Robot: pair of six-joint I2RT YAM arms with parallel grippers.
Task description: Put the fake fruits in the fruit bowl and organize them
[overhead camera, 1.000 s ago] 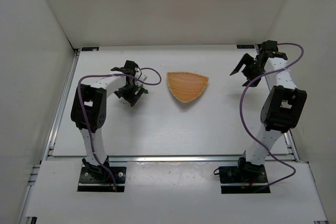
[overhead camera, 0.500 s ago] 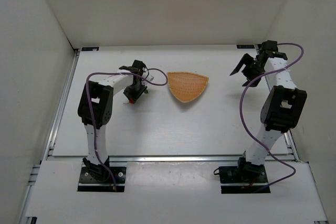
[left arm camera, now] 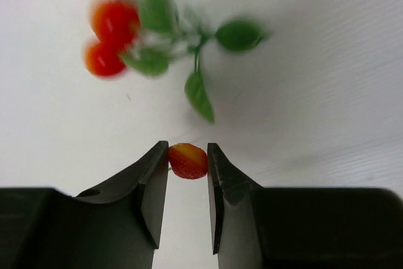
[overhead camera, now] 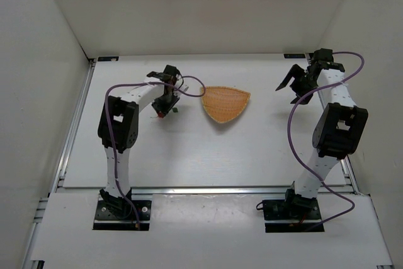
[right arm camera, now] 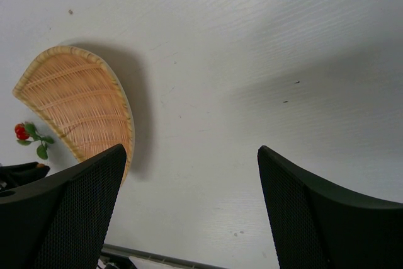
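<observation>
The fruit bowl (overhead camera: 225, 103) is empty. I should move my left gripper to the right in the top view, over the fruit bowl's middle, and let go of the red fake fruit.
My left gripper (left arm camera: 187, 148) is shut on a small red fake fruit (left arm camera: 187, 162) with a yellowish patch, pinched right at the fingertips. Beyond the fingers, a blurred sprig with two red cherries (left arm camera: 110, 36) and green leaves (left arm camera: 200, 96) lies on the white table. From above, the left gripper (overhead camera: 164, 112) sits just left of the fruit bowl (overhead camera: 225, 103), an orange wicker fan-shaped basket with nothing in it. My right gripper (overhead camera: 295, 84) hovers open at the far right, with the bowl (right arm camera: 75, 108) and the cherries (right arm camera: 22, 131) showing to its left in the right wrist view.
White walls close in the table on the left, back and right. A metal rail (overhead camera: 208, 189) runs along the near edge in front of the arm bases. The left arm's purple cable (overhead camera: 189, 86) loops close to the bowl's left corner.
The left gripper went from open to shut on the small red fruit. The left arm swung right and farther back, toward the bowl. The right arm has not moved.
</observation>
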